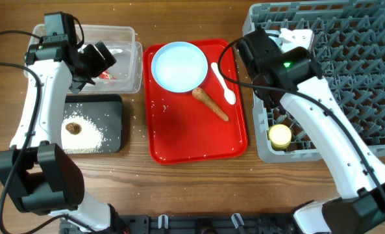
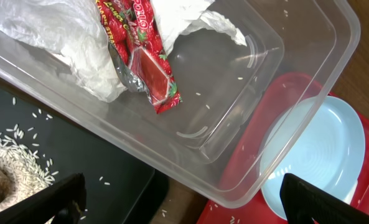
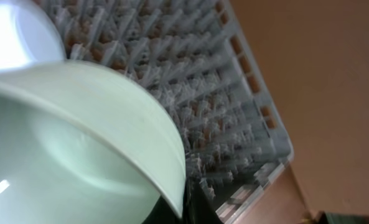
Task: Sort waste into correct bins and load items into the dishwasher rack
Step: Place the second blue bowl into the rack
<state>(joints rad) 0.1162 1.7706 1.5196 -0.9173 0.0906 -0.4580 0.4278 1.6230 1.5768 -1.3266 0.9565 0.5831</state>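
My right gripper lowers the pale bowl among the rack's free wires (image 1: 278, 112) between the second bowl and the yellow cup next. It then releases the pale bowl's rim, since those pegs lie below.
My left gripper (image 2: 184, 208) is open and empty, hovering over the near rim of the clear tub (image 2: 308, 81). The crumpled white napkin (image 2: 60, 43) and the red snack wrapper (image 2: 148, 62) lie inside the tub. The black tray (image 1: 111, 110) holds rice (image 1: 88, 138) and the brown lump (image 1: 73, 128). My right gripper (image 3: 187, 208) is shut on the rim of a pale bowl (image 3: 78, 143), held over the grey dishwasher rack (image 1: 361, 78). A second bowl (image 3: 10, 31) sits just behind it. The yellow cup (image 1: 280, 135) stands in the rack's front left corner.
The red serving tray (image 1: 192, 140) lies in the middle with the pale blue plate (image 1: 178, 65), the white spoon (image 1: 223, 84) and the orange-brown stick (image 1: 210, 104) on it. Stray rice grains dot the red tray and the table near the black tray.
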